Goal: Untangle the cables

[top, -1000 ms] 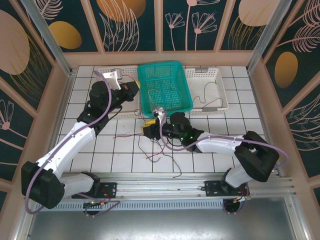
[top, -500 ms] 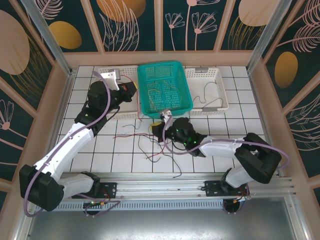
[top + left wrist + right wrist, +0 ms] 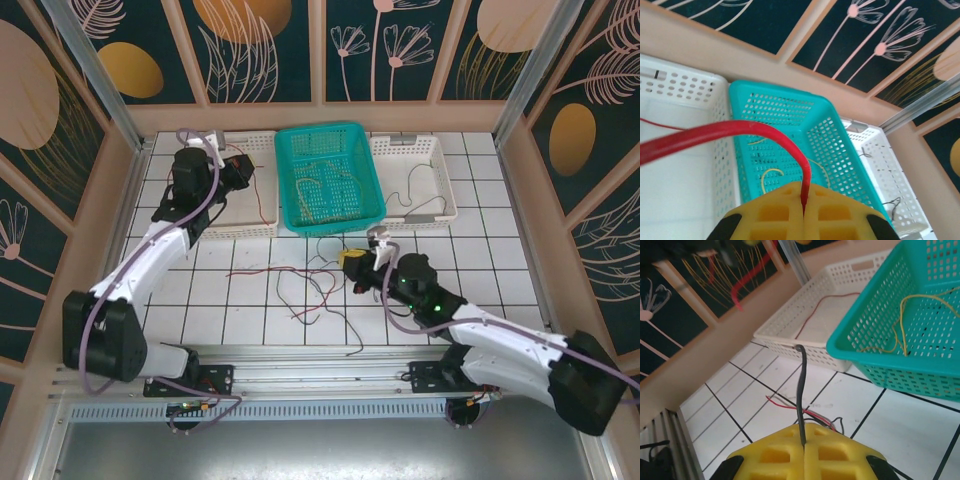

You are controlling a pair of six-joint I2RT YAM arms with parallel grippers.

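Note:
I will next lower my left gripper toward the white basket's bottom below it, where a piece of red cable already lies, and release the red cable (image 3: 745, 127).
My left gripper (image 3: 804, 194) is shut on a red cable (image 3: 745, 127) that arcs up and away to the left; in the top view it (image 3: 238, 168) hangs over the left white basket (image 3: 215, 228). My right gripper (image 3: 804, 434) is shut on a thin black cable (image 3: 801, 385) that rises straight from the yellow fingers (image 3: 835, 452); it (image 3: 347, 260) sits low over the tiles, right of the tangle (image 3: 308, 285) of red and black cables. Yellow cables (image 3: 335, 190) lie in the teal basket (image 3: 283, 180).
A second white basket (image 3: 446, 185) at the back right holds a black cable (image 3: 412, 195). A loose cable end (image 3: 352, 350) lies near the front rail (image 3: 320, 360). Wooden walls ring the tiled floor (image 3: 500, 260).
The right gripper closed on the black cable and drew back to the right and nearer. The left arm swung farther back-left over the white basket, carrying the red cable.

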